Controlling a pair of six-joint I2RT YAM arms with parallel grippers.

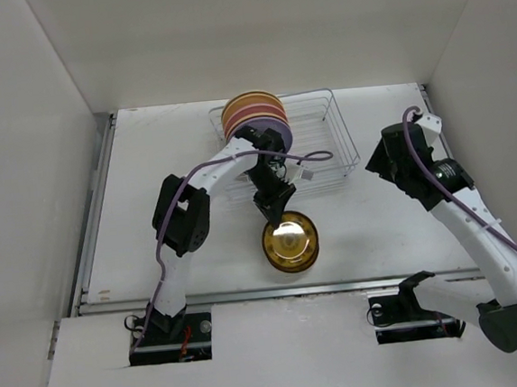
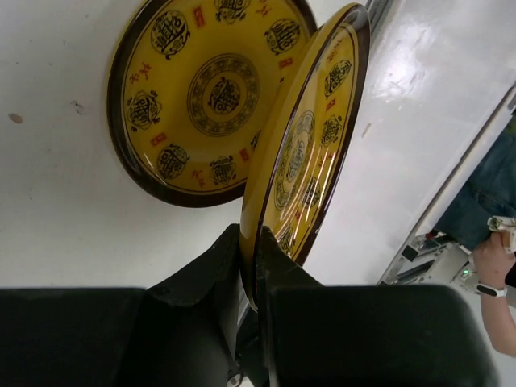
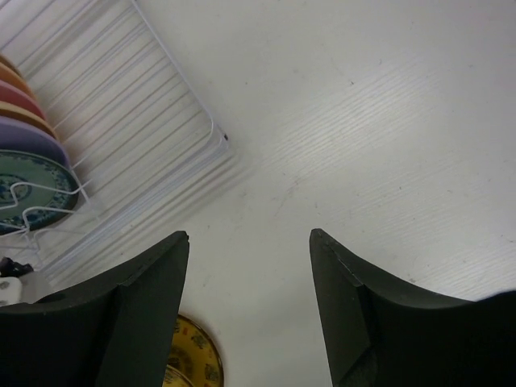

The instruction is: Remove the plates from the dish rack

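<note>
Next, my left gripper will lower the tilted plate onto the matching flat amber plate [image 2: 224, 95] and release the plate's rim to stack the pair, since the flat plate lies below the gripper.
The white wire dish rack [image 1: 331, 137] stands at the back centre. Several upright plates [image 1: 254, 117], cream, pink and lavender, fill its left end. In the right wrist view a blue-green patterned plate [image 3: 28, 189] stands next to the lavender one [image 3: 24, 137] in the rack [image 3: 145, 121]. My left gripper [image 2: 251, 242] is shut on the rim of an amber patterned plate [image 2: 310, 153], held tilted on edge just above a second amber plate [image 2: 201, 97] lying flat on the table. In the top view my left gripper [image 1: 273, 206] is in front of the rack. My right gripper [image 1: 382, 160] is open and empty, right of the rack.
The white table [image 1: 165, 156] is boxed in by white walls on the left, back and right. A metal rail [image 1: 276, 291] runs along its near edge. The flat amber plate [image 3: 193, 363] also shows low in the right wrist view, between my open right fingers [image 3: 153, 274].
</note>
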